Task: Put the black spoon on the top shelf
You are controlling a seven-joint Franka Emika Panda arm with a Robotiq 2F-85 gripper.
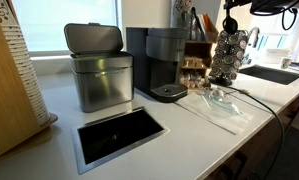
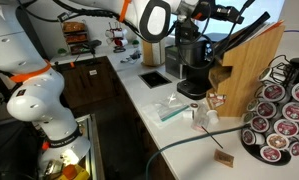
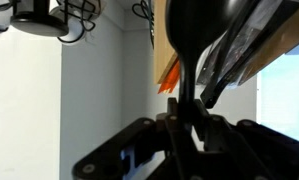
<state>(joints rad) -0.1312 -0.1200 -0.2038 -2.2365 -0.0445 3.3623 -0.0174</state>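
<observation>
My gripper carries the black spoon outward over the top shelf (image 2: 259,35) with its leaning black utensils next and releases the spoon's thin handle there.
My gripper (image 3: 189,125) is shut on the thin handle of the black spoon (image 3: 201,30), whose dark bowl stands up right in front of the wrist camera. In both exterior views the gripper (image 2: 225,14) (image 1: 228,5) hangs high over the counter, at the top of the brown wooden rack (image 2: 251,65) (image 1: 199,50). The rack's top shelf (image 2: 259,35) holds other black utensils (image 3: 239,50) that lean out beside the spoon. In exterior view 1 the spoon shows plainly, hanging from the gripper apart from these utensils.
On the white counter (image 1: 189,135) stand a metal bin (image 1: 99,75), a dark coffee machine (image 1: 164,65), a wire pod carousel (image 1: 229,55) (image 2: 279,115) and clear plastic wrap (image 1: 224,100). A recessed hatch (image 1: 119,135) lies in front, a sink (image 1: 274,73) at one end.
</observation>
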